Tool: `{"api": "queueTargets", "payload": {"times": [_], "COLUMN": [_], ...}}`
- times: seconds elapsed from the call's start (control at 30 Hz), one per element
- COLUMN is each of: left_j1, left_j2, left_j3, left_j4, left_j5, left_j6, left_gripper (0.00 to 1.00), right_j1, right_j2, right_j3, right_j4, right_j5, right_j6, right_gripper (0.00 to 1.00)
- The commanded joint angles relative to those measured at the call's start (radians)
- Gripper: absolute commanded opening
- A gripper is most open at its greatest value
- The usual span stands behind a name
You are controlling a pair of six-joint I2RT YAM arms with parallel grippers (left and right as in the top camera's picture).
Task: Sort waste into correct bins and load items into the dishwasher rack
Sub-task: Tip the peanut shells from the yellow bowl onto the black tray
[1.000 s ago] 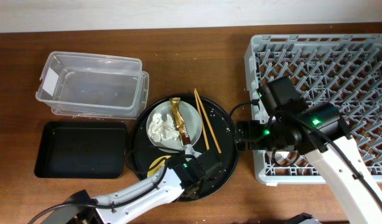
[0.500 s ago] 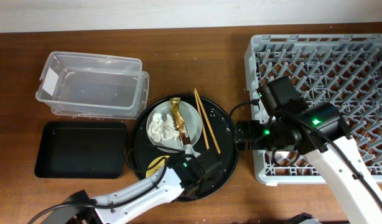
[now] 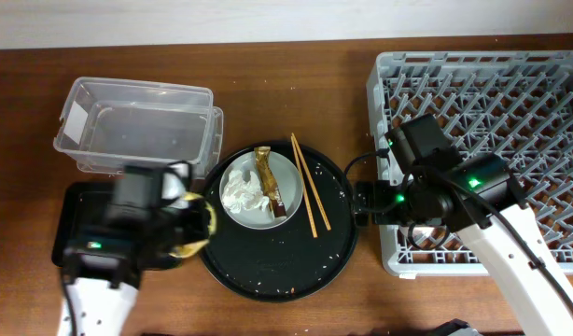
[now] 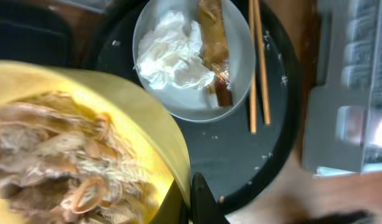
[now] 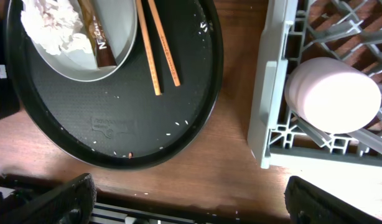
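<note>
The robot's left gripper needs to tilt over the black tray next, then lower the bowl (image 4: 85,118) onto the bare near part of the round tray and let it go, because scraps fill the bowl.
My left gripper (image 3: 191,224) is shut on the rim of the yellow bowl (image 4: 85,118), which holds beige-brown food scraps (image 4: 48,155). It holds the bowl over the right end of the shallow black tray (image 3: 72,217). The grey plate (image 3: 254,217) on the round tray carries crumpled tissue (image 3: 242,191) and the golden-brown wrapper (image 3: 268,177). The chopsticks (image 3: 307,182) lie beside the plate. My right gripper (image 5: 188,202) is open and empty over the table beside the rack (image 3: 492,103). A pink cup (image 5: 331,93) sits in the rack's near corner. The blue cup is out of view.
The clear tub (image 3: 137,126) stands at the back left, behind the black tray. The large round black tray (image 3: 286,261) has rice crumbs scattered on it. The rack's wall (image 5: 272,93) is close to the right of the round tray.
My left arm has swung from the front of the round tray to the left, carrying the yellow bowl to the black tray's right end. The right arm has not moved.
</note>
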Motion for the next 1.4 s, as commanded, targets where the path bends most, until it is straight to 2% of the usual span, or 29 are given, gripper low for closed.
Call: {"api": "queueTargets", "payload": {"times": [0.0,0.07,0.17,0.37,0.47,0.8,0.83,0.87,0.9,0.93,0.97,1.0,1.03,1.07,1.1,1.13,1.17,1.23,1.27,1.3,1.33,1.37], "left_j1": [0.311,0.430,0.653,0.816,0.879,0.892,0.892,0.892,0.892,0.891,0.887,0.884,0.883,0.883,0.883,0.880,0.879,0.876,0.869,0.865,0.865,0.865], "left_j2": [0.045,0.084,0.231,0.529,0.633,0.652,0.652,0.652,0.653,0.655,0.652,0.649,0.649,0.652,0.660,0.668,0.668,0.682,0.682,0.678,0.679,0.692], "left_j3": [-0.033,-0.052,-0.077,-0.077,-0.077,-0.080,-0.080,-0.080,-0.080,-0.080,-0.080,-0.080,-0.080,-0.080,-0.080,-0.080,-0.080,-0.081,-0.081,-0.081,-0.081,-0.081], "left_j4": [-0.011,-0.011,-0.011,-0.047,-0.100,-0.197,-0.257,-0.248,-0.209,-0.210,-0.317,-0.361,-0.335,-0.268,-0.216,-0.280,-0.253,-0.282,-0.362,-0.382,-0.349,-0.340], "left_j5": [0.354,0.442,0.670,1.063,1.191,1.183,1.193,1.189,1.169,1.159,1.194,1.220,1.204,1.155,1.114,1.144,1.150,1.158,1.195,1.204,1.175,1.161], "left_j6": [0.263,0.338,0.563,0.840,0.946,0.951,1.040,1.103,1.109,1.004,1.048,1.170,1.289,1.263,1.132,1.100,1.249,1.086,1.184,1.369,1.403,1.270], "left_gripper": [0.00,0.00,0.00,0.00,0.00,0.00,0.00,0.00,0.00,0.00,0.00,0.00,0.00,0.00,0.00,0.00,0.00,0.00,0.00,0.00,0.00,0.00], "right_j1": [0.008,0.008,0.008,0.008,0.008,0.008,0.008,0.008,0.008,0.008,0.008,0.008,0.008,0.008,0.008,0.008,0.008,0.008,0.008,0.008,0.008,0.008], "right_j2": [0.002,0.002,0.002,0.002,0.002,0.002,0.002,0.002,0.002,0.002,0.002,0.002,0.002,0.002,0.002,0.002,0.002,0.002,0.002,0.002,0.002,0.002], "right_j3": [-0.004,-0.004,-0.004,-0.004,-0.004,-0.004,-0.004,-0.004,-0.004,-0.004,-0.004,-0.004,-0.004,-0.004,-0.004,-0.004,-0.004,-0.004,-0.004,-0.004,-0.004,-0.004], "right_j4": [-0.001,-0.001,-0.001,-0.001,-0.001,-0.001,-0.005,-0.005,-0.005,-0.005,-0.005,-0.005,-0.004,-0.005,-0.005,-0.005,-0.004,-0.005,-0.006,-0.006,-0.005,-0.006], "right_j5": [0.013,0.013,0.013,0.013,0.012,0.012,0.013,0.013,0.013,0.013,0.013,0.013,0.013,0.013,0.013,0.013,0.013,0.013,0.013,0.013,0.012,0.012], "right_j6": [0.006,0.006,0.006,0.006,0.006,0.006,0.006,0.006,0.006,0.006,0.006,0.006,0.006,0.006,0.006,0.006,0.006,0.005,0.005,0.006,0.006,0.006], "right_gripper": [0.99,0.99,0.99,0.99,0.99,0.99,0.99,0.98,0.98,0.98,0.98,0.98,0.98,0.98,0.98,0.98,0.98,0.98,0.98,0.98,0.98,0.98]}}
